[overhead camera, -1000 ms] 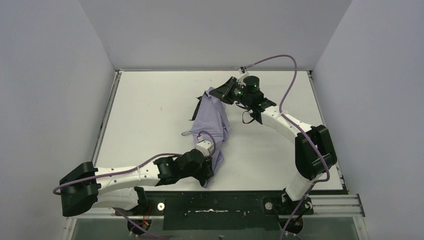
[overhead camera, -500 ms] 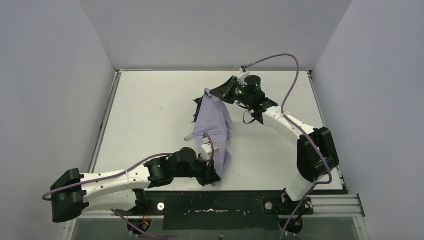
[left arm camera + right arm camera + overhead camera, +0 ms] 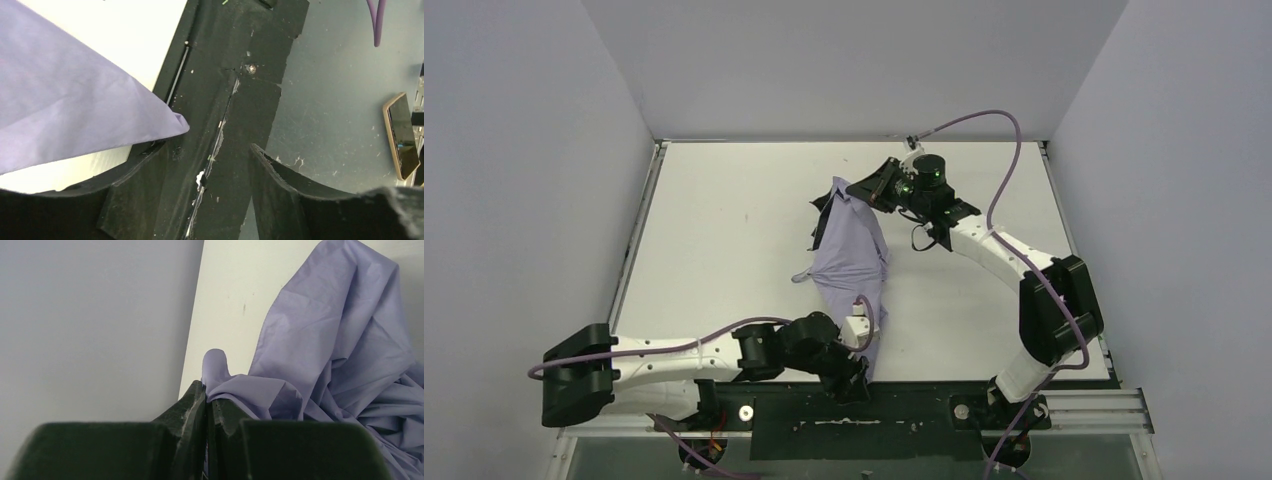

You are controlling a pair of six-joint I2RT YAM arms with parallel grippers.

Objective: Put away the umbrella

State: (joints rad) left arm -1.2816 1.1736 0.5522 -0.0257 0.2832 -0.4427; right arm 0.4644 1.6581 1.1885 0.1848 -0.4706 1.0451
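My right gripper should pull the canopy's pinched fold back toward the table's near edge, and then let go, as the canopy stretches that way.
The umbrella (image 3: pixel 852 250) lies as a long lavender canopy stretched from near the table's far edge to the near edge; its handle and shaft are hidden. My right gripper (image 3: pixel 865 190) is shut on the canopy's far end, and the right wrist view shows the umbrella (image 3: pixel 340 340) fabric pinched in the gripper (image 3: pixel 207 395). My left gripper (image 3: pixel 856 383) hovers over the table's near edge, open. In the left wrist view a corner of the umbrella (image 3: pixel 75 110) lies just beyond the left finger of that gripper (image 3: pixel 207 147), with nothing between the jaws.
A black taped strip (image 3: pixel 235 100) runs along the table's near edge, with a grey floor and a phone-like slab (image 3: pixel 400 135) beyond it. Grey walls close in the table (image 3: pixel 724 220) on three sides. A purple cable (image 3: pixel 984 120) arcs over the right arm.
My left gripper moved towards the near edge, drawing the canopy's near end out longer, then opened and let the fabric go. The right gripper kept its hold at the far end.
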